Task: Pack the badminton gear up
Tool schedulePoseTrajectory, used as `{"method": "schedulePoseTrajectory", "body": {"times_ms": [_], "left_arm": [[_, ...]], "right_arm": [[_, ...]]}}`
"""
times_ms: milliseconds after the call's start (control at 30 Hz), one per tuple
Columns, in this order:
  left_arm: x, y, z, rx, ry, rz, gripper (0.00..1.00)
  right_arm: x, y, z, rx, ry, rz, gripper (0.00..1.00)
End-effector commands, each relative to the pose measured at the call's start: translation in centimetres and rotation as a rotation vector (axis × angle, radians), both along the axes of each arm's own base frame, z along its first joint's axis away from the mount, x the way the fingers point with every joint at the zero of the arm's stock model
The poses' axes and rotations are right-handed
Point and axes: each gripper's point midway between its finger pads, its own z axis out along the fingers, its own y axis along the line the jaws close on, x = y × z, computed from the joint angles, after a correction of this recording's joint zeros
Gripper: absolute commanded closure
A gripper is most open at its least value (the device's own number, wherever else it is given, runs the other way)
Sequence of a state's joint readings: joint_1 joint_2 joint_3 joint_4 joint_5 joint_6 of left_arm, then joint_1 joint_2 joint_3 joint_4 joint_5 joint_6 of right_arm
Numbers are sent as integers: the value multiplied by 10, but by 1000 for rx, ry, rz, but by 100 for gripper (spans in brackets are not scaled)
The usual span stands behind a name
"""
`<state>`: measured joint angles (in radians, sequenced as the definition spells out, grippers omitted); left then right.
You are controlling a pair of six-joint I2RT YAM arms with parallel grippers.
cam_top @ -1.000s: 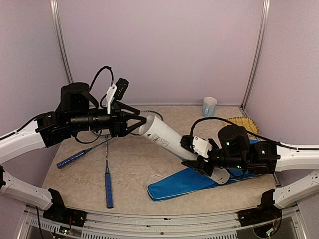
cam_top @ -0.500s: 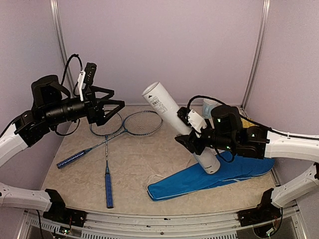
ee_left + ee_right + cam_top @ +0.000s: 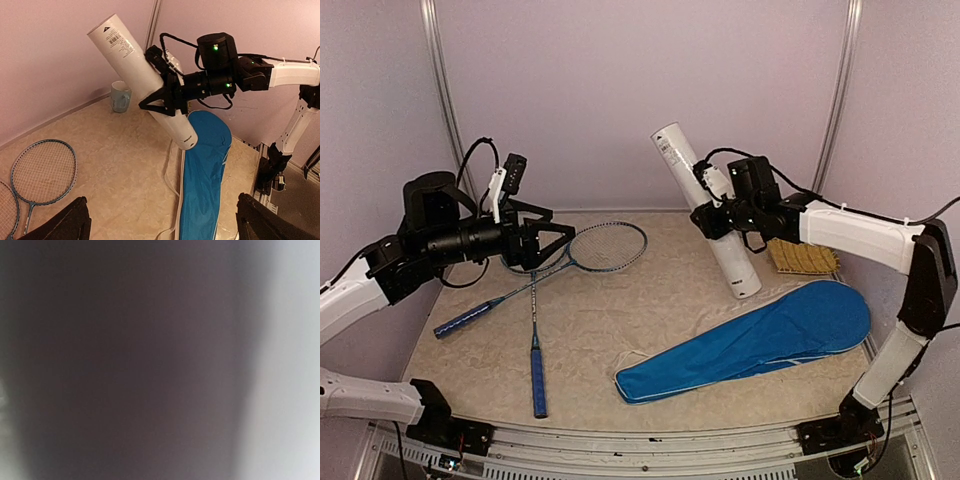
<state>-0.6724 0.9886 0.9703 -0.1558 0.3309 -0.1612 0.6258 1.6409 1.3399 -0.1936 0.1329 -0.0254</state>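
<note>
My right gripper should go down next and tip the steep long white tube flat onto the table beyond the blue cover, as that spot beside the rackets is bare.
My right gripper [image 3: 713, 217] is shut on the long white tube [image 3: 725, 250] around its middle and holds it steeply tilted, top end toward the back wall. The lower end hangs near the far edge of the blue cover [image 3: 750, 345], which lies flat at the front right. The left wrist view shows the tube [image 3: 125, 52], the right gripper [image 3: 167, 97] and the cover [image 3: 202, 180]. My left gripper [image 3: 548, 240] is open and empty, above the heads of the two crossed rackets [image 3: 605, 246]; their blue handles [image 3: 537, 375] point to the front left. No shuttlecocks are in view. The right wrist view is a dark blur.
A pale blue mug [image 3: 120, 96] stands by the back wall behind the tube. A straw-coloured woven basket [image 3: 802, 257] lies at the back right, partly behind my right arm. A white strap [image 3: 175, 180] trails from the cover's far edge. Walls enclose the table on three sides.
My left gripper left the tube's open end and drew back to the left. My right gripper carried the tube up and to the back right, more upright, leaving the cover uncovered.
</note>
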Motion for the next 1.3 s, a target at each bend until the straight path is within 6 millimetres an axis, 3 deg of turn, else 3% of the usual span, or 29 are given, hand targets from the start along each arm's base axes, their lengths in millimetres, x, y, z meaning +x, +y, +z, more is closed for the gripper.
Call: {"method": "schedulePoseTrajectory", "body": {"times_ms": [0, 167, 400, 567, 767, 1033, 1200, 1267], "left_arm": [[0, 1, 4, -35, -10, -3, 1], [1, 5, -9, -18, 11, 12, 1], [7, 9, -38, 24, 68, 57, 1], [10, 5, -74, 77, 157, 71, 1], [4, -8, -86, 89, 179, 52, 1], [-6, -47, -131, 221, 217, 25, 1], [-11, -67, -152, 280, 202, -13, 1], [-18, -79, -160, 294, 188, -49, 1]], "right_arm": [[31, 4, -22, -105, 34, -27, 56], [70, 5, -57, -233, 68, -49, 56], [105, -6, -113, -411, 130, -67, 52], [120, -20, -142, -476, 161, -85, 51], [128, -31, -174, -514, 207, -103, 41], [131, -40, -183, -508, 223, -118, 22], [131, -39, -169, -478, 212, -118, 18], [127, -35, -154, -428, 200, -102, 17]]}}
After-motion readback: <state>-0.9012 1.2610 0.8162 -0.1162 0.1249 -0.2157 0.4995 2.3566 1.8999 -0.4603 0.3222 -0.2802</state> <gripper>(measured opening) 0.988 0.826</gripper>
